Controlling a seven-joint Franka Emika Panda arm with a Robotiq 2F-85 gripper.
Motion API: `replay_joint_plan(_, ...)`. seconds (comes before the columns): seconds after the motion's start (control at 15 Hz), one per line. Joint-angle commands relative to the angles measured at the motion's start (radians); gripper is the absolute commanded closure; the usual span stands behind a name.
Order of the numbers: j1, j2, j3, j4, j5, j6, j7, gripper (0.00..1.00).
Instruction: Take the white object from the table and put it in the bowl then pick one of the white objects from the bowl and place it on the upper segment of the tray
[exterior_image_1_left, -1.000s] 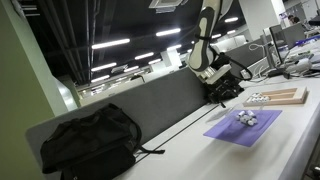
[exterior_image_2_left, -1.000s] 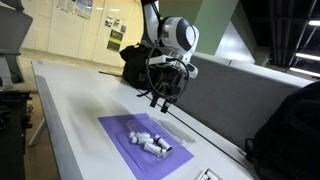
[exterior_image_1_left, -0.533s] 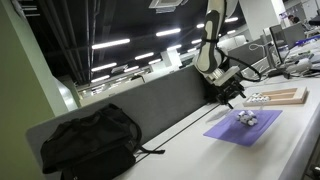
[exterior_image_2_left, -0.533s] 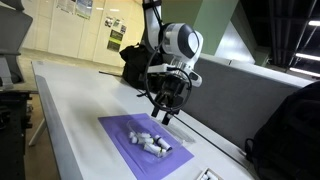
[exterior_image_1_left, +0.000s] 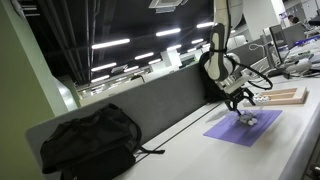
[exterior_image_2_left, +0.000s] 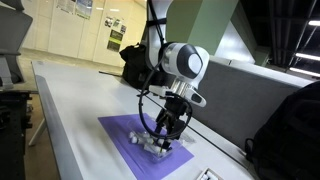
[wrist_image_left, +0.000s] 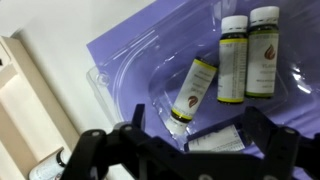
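Note:
The slanted white bottle's end with the cap is below and between my open fingers, so my gripper should go down into the bowl and then close around the bottle.
My gripper is open and low over the bowl, a small clear, pale dish on the purple mat. Several white objects lie in the bowl: small white bottles with yellow-green bands. One more white bottle lies between my two dark fingers, which are apart from it. In both exterior views the gripper hangs just above the bowl's white objects. The wooden tray lies beyond the mat; its edge shows in the wrist view.
A black backpack lies on the table along the grey divider. A second dark bag sits behind the arm. Small white pieces lie on the tray's near end. The mat lies on open white tabletop.
The gripper has moved from beside the divider over to the purple mat and come down onto the bowl. Its fingers stay open.

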Motion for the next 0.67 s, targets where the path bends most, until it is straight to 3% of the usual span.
replay_joint_plan(0.0, -0.005, 0.033, 0.014, -0.005, 0.053, 0.067, -0.015, 0.0)
replay_joint_plan(0.27, 0.005, 0.066, 0.027, -0.008, 0.11, 0.108, -0.021, 0.0)
replay_joint_plan(0.33, 0.007, 0.072, 0.027, -0.004, 0.117, 0.103, -0.024, 0.25)
replay_joint_plan(0.4, 0.007, 0.074, 0.027, -0.002, 0.121, 0.096, -0.027, 0.27)
replay_joint_plan(0.6, 0.013, 0.066, 0.028, -0.004, 0.133, 0.091, -0.029, 0.48)
